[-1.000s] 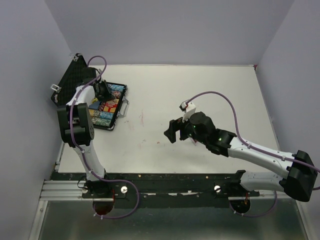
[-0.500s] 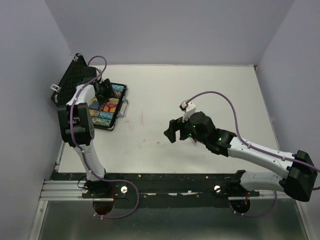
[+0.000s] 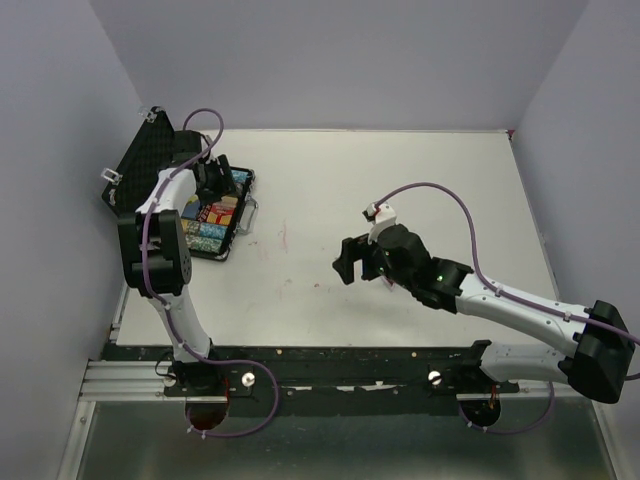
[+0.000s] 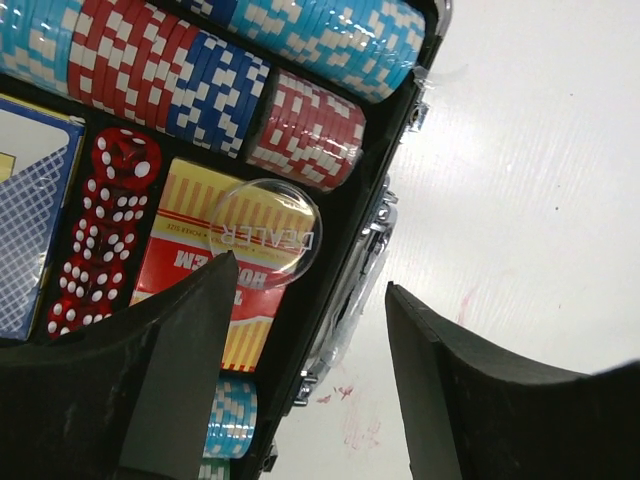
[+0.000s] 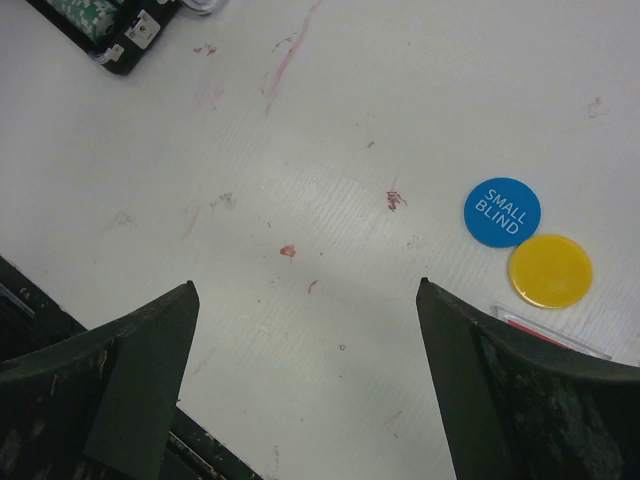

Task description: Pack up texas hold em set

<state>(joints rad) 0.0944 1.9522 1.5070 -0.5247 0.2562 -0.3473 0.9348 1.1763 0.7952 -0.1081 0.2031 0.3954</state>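
Observation:
The robot's right gripper needs to move down and to the right in the wrist view next, with its fingers on both sides of the yellow disc (image 5: 550, 270), because the disc lies loose outside the case.
The black case (image 3: 222, 252) lies open at the far left, its foam lid (image 3: 138, 165) tilted back. In the left wrist view it holds rows of blue, red and white chips (image 4: 210, 70), red dice (image 4: 105, 235) and a clear dealer disc (image 4: 265, 232) lying on a red and yellow card box. My left gripper (image 3: 213, 180) is open and empty above the case's right edge (image 4: 308, 272). My right gripper (image 3: 350, 262) is open and empty above the bare table (image 5: 306, 284). A blue small blind disc (image 5: 502, 211) and a yellow disc (image 5: 550, 270) lie to the right of it.
A white and red edged item (image 5: 545, 328) shows partly behind my right finger. The case's near corner (image 5: 120, 35) sits at the top left of the right wrist view. Purple walls close the table on the left, back and right. Red marks stain the table surface.
My left gripper has shifted slightly toward the far end of the case. My right gripper has moved a little to the right.

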